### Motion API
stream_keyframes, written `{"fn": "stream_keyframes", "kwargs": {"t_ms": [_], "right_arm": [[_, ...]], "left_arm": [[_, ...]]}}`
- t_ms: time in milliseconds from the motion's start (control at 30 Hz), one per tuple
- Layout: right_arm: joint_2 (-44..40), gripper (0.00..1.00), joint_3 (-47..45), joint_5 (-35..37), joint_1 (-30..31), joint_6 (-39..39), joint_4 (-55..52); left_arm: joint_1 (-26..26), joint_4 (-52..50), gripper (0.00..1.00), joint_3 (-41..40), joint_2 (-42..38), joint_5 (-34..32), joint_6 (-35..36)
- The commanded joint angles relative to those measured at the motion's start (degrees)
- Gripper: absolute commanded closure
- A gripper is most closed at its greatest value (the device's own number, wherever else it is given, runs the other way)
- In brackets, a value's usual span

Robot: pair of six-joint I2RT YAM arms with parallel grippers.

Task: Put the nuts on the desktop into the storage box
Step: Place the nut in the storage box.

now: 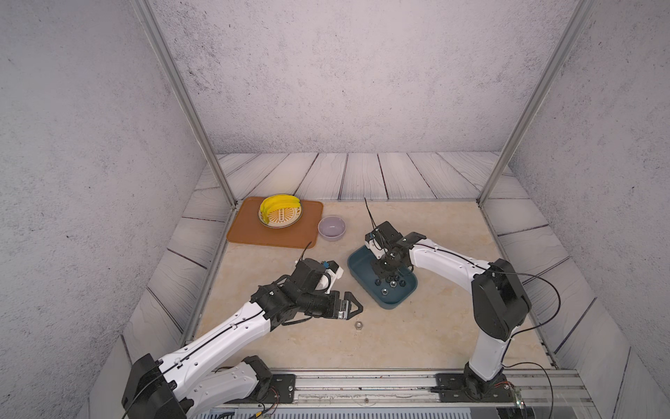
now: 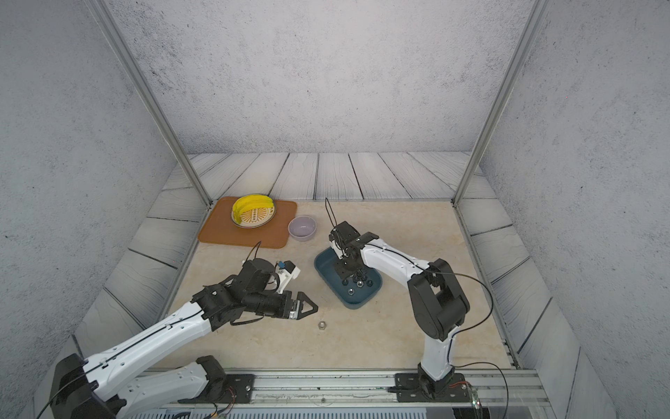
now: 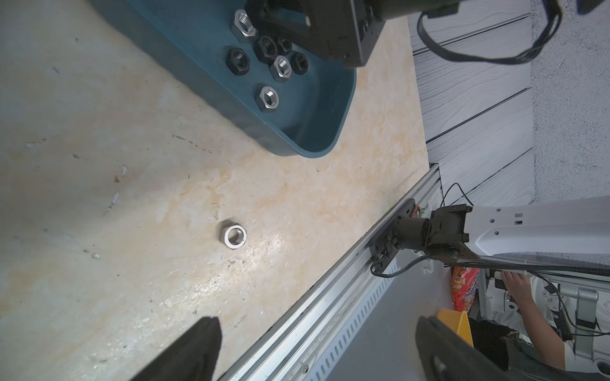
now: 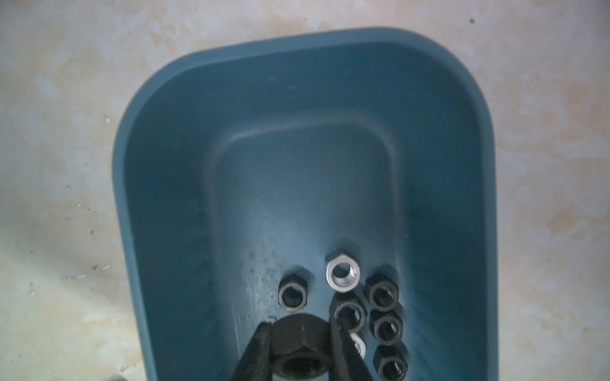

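The black nut goes deeper down into the box (image 1: 389,304) next, toward the box's bare bottom beside the gathered nuts. My right gripper releases it there, since that patch is clear.
One silver nut (image 1: 359,324) (image 2: 322,324) (image 3: 233,232) lies alone on the beige desktop (image 1: 435,326), just in front of my left gripper (image 1: 357,306) (image 2: 310,306) (image 3: 317,321). That gripper is open with nothing between its jaws. The teal storage box (image 1: 389,304) (image 2: 353,305) (image 3: 231,109) (image 4: 297,82) holds several black and silver nuts (image 1: 391,281) (image 3: 264,56) (image 4: 343,272). My right gripper (image 1: 386,272) (image 2: 350,274) (image 4: 298,330) points down into the box, shut on a black nut (image 4: 298,343) held above the box floor.
A lavender bowl (image 1: 331,228) stands behind the box. To its left an orange mat (image 1: 246,232) carries a patterned plate (image 1: 286,221) with bananas (image 1: 277,205). An aluminium rail (image 1: 362,384) runs along the front edge. Metal posts rise at the back corners.
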Motion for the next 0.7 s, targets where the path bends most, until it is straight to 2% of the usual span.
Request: {"fn": "stream_keyframes", "kwargs": {"t_ms": [0, 133, 400, 600, 667], "right_arm": [[2.54, 0.91, 2.57, 1.06, -0.14, -1.31, -1.53], [4.87, 0.91, 3.51, 3.31, -0.14, -1.51, -0.83], [10.37, 0.9, 5.49, 3.33, -0.15, -1.64, -1.87], [12.35, 0.83, 6.63, 3.71, -0.2, -2.13, -2.55], [12.43, 0.77, 6.92, 4.28, -0.2, -2.2, -2.92]], "left_arm": [[0.39, -0.29, 0.02, -0.54, 0.19, -0.08, 1.29], [0.38, -0.54, 0.02, -0.54, 0.35, -0.12, 1.49], [0.4, -0.58, 0.02, -0.36, 1.02, -0.01, 1.72], [0.4, -0.61, 0.02, -0.36, 1.59, -0.09, 1.75], [0.38, -0.59, 0.02, -0.5, 1.58, -0.09, 1.78]]}}
